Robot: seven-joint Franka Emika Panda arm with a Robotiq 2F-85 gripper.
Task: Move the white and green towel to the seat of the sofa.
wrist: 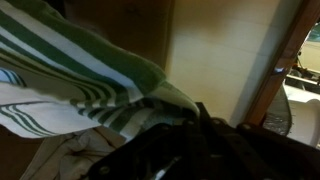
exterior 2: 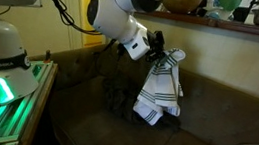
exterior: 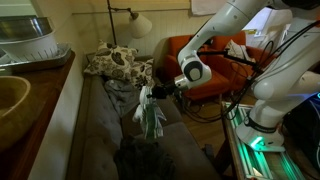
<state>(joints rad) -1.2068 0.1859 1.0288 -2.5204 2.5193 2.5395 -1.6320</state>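
Next, my gripper should swing toward the patterned cushion, return over the seat (exterior: 100, 140) by the dark cloth heap and release the towel, since its lower end already hangs there.
The white and green striped towel (exterior: 150, 113) hangs from my gripper (exterior: 160, 91) above the grey sofa seat (exterior: 100, 140). In an exterior view the towel (exterior 2: 158, 89) dangles in front of the sofa backrest, pinched at its top by the gripper (exterior 2: 158, 52). In the wrist view the towel (wrist: 80, 75) fills the upper left, and the dark gripper fingers (wrist: 185, 125) are closed on its edge.
A dark cloth heap (exterior: 150, 155) lies on the seat below the towel, also in an exterior view (exterior 2: 121, 102). A patterned cushion (exterior: 115, 63) sits at the sofa's far end. An orange armchair (exterior: 200, 60), a floor lamp (exterior: 138, 24) and a lit green device (exterior 2: 0, 96) stand nearby.
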